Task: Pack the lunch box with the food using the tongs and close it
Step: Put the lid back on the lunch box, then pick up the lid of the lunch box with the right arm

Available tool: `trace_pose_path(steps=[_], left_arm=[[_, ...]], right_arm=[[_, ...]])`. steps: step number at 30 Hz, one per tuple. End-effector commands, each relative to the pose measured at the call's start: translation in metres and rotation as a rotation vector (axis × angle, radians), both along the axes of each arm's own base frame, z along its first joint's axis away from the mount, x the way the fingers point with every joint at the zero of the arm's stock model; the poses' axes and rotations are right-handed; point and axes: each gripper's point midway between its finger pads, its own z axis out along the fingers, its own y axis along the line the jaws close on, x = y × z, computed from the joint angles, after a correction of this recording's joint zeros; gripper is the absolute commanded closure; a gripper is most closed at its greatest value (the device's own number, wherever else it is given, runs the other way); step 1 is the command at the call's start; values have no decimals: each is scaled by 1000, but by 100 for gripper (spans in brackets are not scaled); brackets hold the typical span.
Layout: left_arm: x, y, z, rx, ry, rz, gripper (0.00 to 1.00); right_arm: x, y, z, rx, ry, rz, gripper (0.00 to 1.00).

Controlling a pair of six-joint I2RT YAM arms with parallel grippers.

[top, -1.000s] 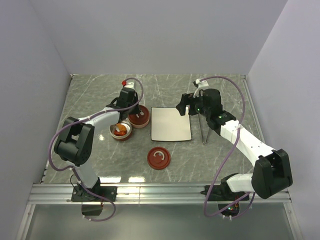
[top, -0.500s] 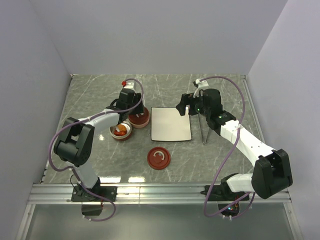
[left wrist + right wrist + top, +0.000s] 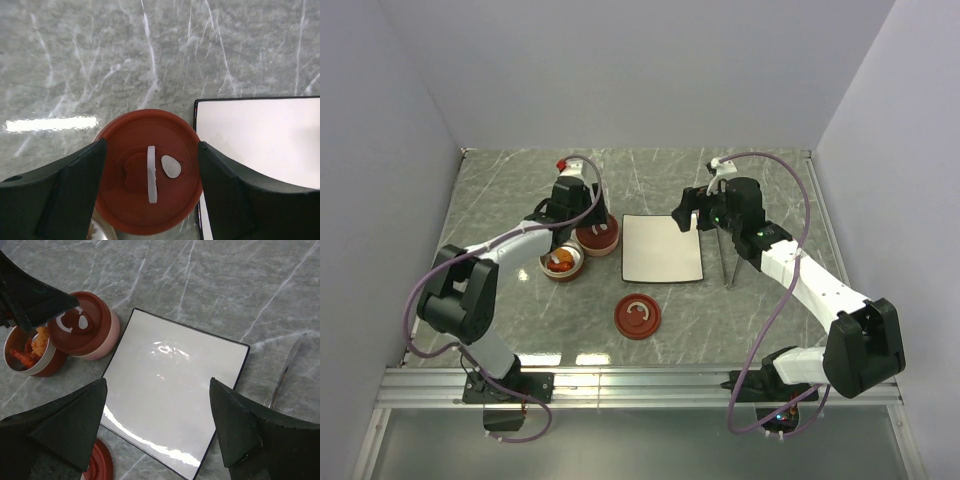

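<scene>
The filled container still stands open, so my right gripper comes back past the plate and down onto the white handle of the loose lid [image 3: 638, 307] next.
One round lunch box container [image 3: 598, 236] wears its red-brown lid [image 3: 148, 172] with a white handle [image 3: 151, 174]. My left gripper [image 3: 151, 146] hangs open above that lid, a finger on each side, touching nothing. Beside it an open lunch box container [image 3: 561, 263] holds the orange and dark red food [image 3: 31, 346]. A second red-brown lid [image 3: 637, 316] lies loose on the table. The silver tongs [image 3: 725, 255] lie right of the white plate [image 3: 662, 248]. My right gripper [image 3: 157, 385] hovers open and empty over the plate [image 3: 175, 395].
The grey marble table [image 3: 520, 300] is walled at the back and on both sides. A metal rail [image 3: 640, 380] runs along the near edge by the arm bases. In the right wrist view the tongs [image 3: 285, 372] lie just past the plate's right edge.
My left gripper has opened and let go of the lid's handle, leaving the lid on its container, and has drawn back a little. The right arm has not moved.
</scene>
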Motion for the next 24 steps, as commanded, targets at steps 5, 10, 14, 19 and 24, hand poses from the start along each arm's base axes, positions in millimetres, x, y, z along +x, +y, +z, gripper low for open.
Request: trace_pose_path(steps=[5, 10, 14, 19, 24], left_arm=[[-2, 22, 97, -34, -237, 82, 18], [-20, 49, 100, -27, -295, 182, 10], [-27, 73, 106, -22, -322, 257, 8], [-36, 92, 115, -72, -377, 277, 8], [-54, 108, 139, -120, -480, 303, 7]], right_arm=[[-11, 15, 26, 71, -73, 97, 11], [-33, 46, 5, 149, -22, 247, 12], [-54, 82, -19, 112, 20, 336, 12], [-83, 110, -52, 48, 76, 407, 14], [-100, 119, -78, -15, 121, 423, 17]])
